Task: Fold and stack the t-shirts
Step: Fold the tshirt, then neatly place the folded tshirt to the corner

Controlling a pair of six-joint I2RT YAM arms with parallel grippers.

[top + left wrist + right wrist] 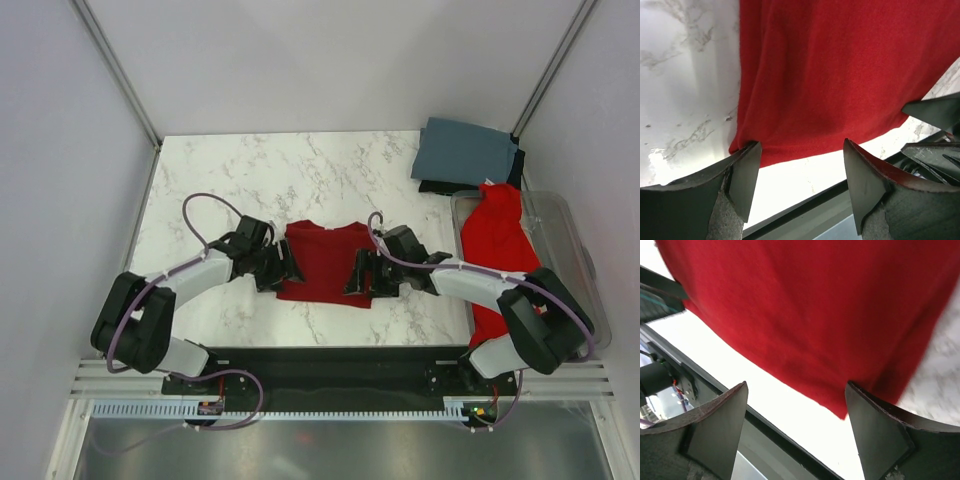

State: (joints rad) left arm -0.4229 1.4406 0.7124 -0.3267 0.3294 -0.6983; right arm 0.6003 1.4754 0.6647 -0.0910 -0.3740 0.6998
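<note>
The crimson t-shirt has the raised fold at its far corner (356, 229) toward the bin, outward of my right gripper, which will next move outward over the t-shirt onto it.
The dark crimson t-shirt (325, 262) lies flat and partly folded on the marble table near its front edge; it fills the left wrist view (840, 80) and the right wrist view (820, 310). My left gripper (286, 268) is open at the shirt's left near corner, one finger (742, 175) touching the hem. My right gripper (362, 274) is open at the shirt's right near corner. The brighter red t-shirt (498, 250) hangs over a clear bin. The slate grey-blue t-shirt (468, 153) lies folded on the black t-shirt (445, 187) at the back right.
A clear plastic bin (570, 250) stands at the table's right side. The table's black front rail (340, 365) runs just in front of both grippers. White walls enclose the back and sides.
</note>
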